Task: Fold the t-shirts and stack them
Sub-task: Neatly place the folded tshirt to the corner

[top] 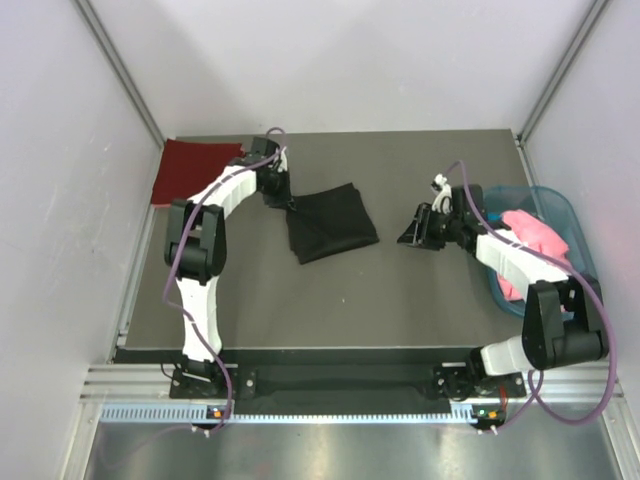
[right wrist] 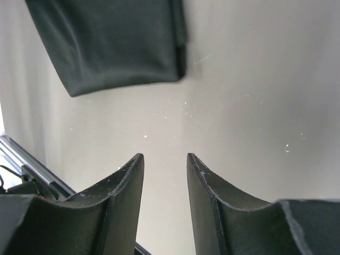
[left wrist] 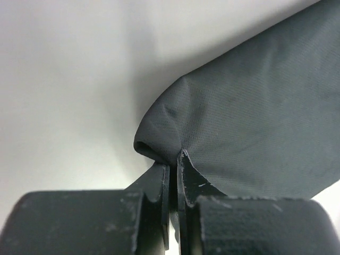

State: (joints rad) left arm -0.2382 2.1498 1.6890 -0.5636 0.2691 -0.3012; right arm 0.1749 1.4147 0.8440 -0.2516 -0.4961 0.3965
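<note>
I will raise my left gripper next, shift it toward the left in the top view and lower the black t-shirt (top: 332,225) onto the dark red t-shirt (top: 192,170). I will then release it, since the dark red one lies flat.
A folded black t-shirt (top: 332,225) lies mid-table. My left gripper (top: 291,204) is shut on its left corner; in the left wrist view the fingertips (left wrist: 172,159) pinch a fold of the dark cloth (left wrist: 255,117). My right gripper (top: 412,232) hovers to the right of the shirt, apart from it. It stands open (right wrist: 164,156) with nothing between its fingers, and the black t-shirt (right wrist: 111,42) lies ahead of it. A dark red t-shirt (top: 192,170) lies flat at the back left corner. A pink t-shirt (top: 538,236) sits in the basket.
A teal plastic basket (top: 560,205) stands at the table's right edge, beside the right arm. White walls with metal frame posts close in the table on the left, right and back.
</note>
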